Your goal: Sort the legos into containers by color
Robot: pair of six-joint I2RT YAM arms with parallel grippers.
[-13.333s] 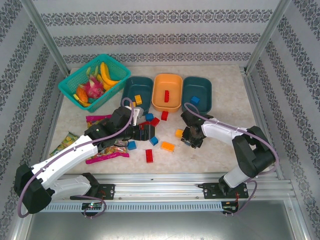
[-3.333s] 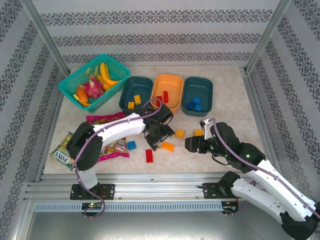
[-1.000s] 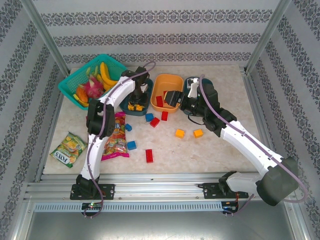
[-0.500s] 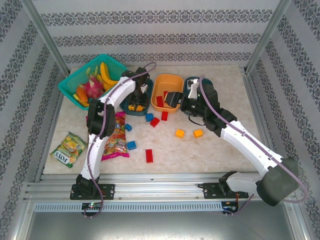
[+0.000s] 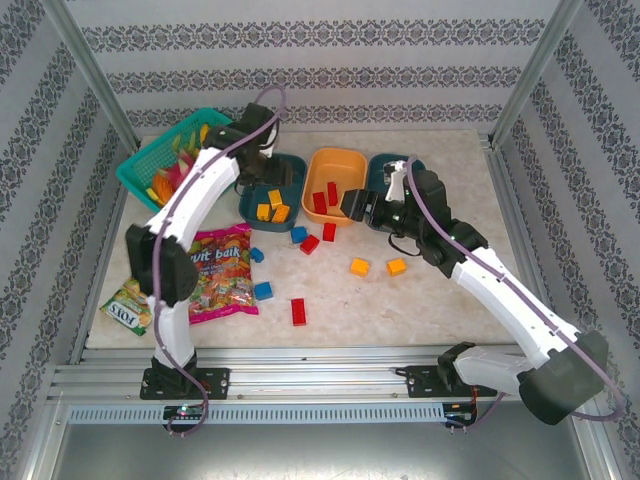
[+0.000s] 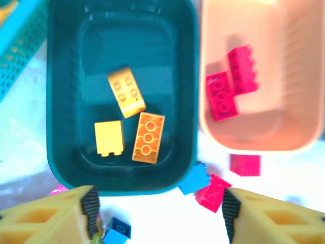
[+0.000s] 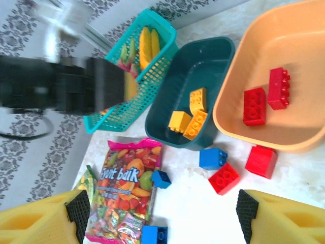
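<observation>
The long red brick (image 5: 299, 311) is below and back from my right gripper, still outside the orange tray (image 5: 335, 153) of reds. My right gripper will move back and down next, with its fingers on both sides of the brick.
My left gripper (image 5: 270, 172) hangs open and empty above the left dark teal tray (image 5: 248, 200), which holds three orange-yellow bricks (image 6: 126, 91). Two red bricks (image 5: 325, 198) lie in the orange tray (image 5: 335, 153). My right gripper (image 5: 352, 205) is open and empty at that tray's right front edge. The right arm partly covers the right teal tray (image 5: 376, 172). Loose on the table are a blue brick (image 7: 213, 158), two red bricks (image 7: 224, 178), two orange bricks (image 5: 359, 266), more blue bricks (image 5: 263, 290) and a long red brick (image 5: 299, 311).
A turquoise mesh basket (image 5: 160, 165) of toy fruit stands at the back left. Candy bags (image 5: 220, 270) lie on the left of the table, a small one (image 5: 125, 305) near the front edge. The far right of the table is bare.
My left gripper has lifted up and back from the left teal tray, where three orange-yellow bricks now lie uncovered. The left arm swung left. My right gripper shifted slightly right.
</observation>
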